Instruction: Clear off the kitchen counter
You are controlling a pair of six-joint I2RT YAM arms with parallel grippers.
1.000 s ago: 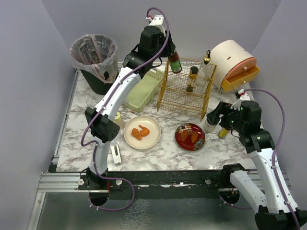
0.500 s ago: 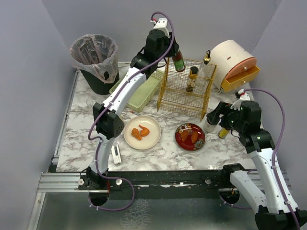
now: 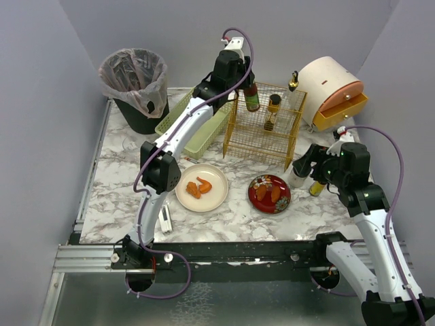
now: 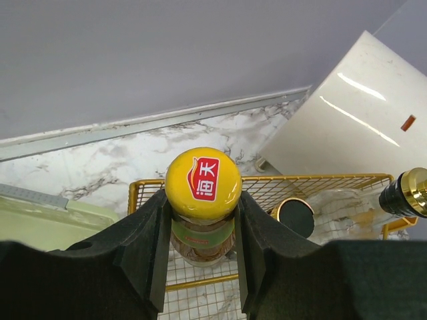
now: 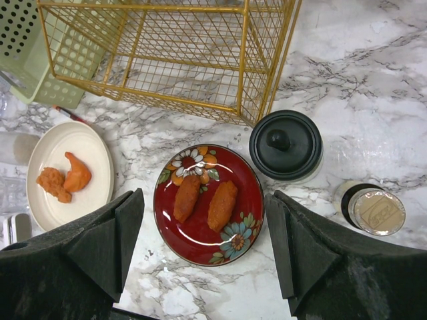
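I should lower the sauce bottle inside the gold rack (image 3: 250, 118) with my left gripper next, a little toward the black-capped bottle, because the space next to that bottle is free.
The marble kitchen counter (image 3: 231, 219) carries dishes, jars and a gold wire rack (image 3: 266, 132). My left gripper (image 3: 249, 87) is shut on the neck of a brown sauce bottle (image 3: 252, 98) with a yellow cap (image 4: 203, 184). It holds the bottle upright over the rack's back left corner (image 4: 143, 187). My right gripper (image 5: 203, 207) hangs open over a red flowered plate (image 5: 208, 203) with two fried pieces, and touches nothing. In the top view that right gripper (image 3: 314, 163) sits at the rack's right front corner.
A white plate (image 3: 202, 187) of fried food lies left of the red plate (image 3: 269, 193). A black-lidded jar (image 5: 285, 145) and a small jar (image 5: 377, 211) stand to the right. A green tray (image 3: 204, 129), a lined bin (image 3: 134, 85) and a round wooden drawer box (image 3: 333, 92) line the back. A black-capped bottle (image 3: 274, 109) stands in the rack.
My left arm has lowered the sauce bottle and moved it slightly right, near the rack's back left corner. The right arm has not moved.
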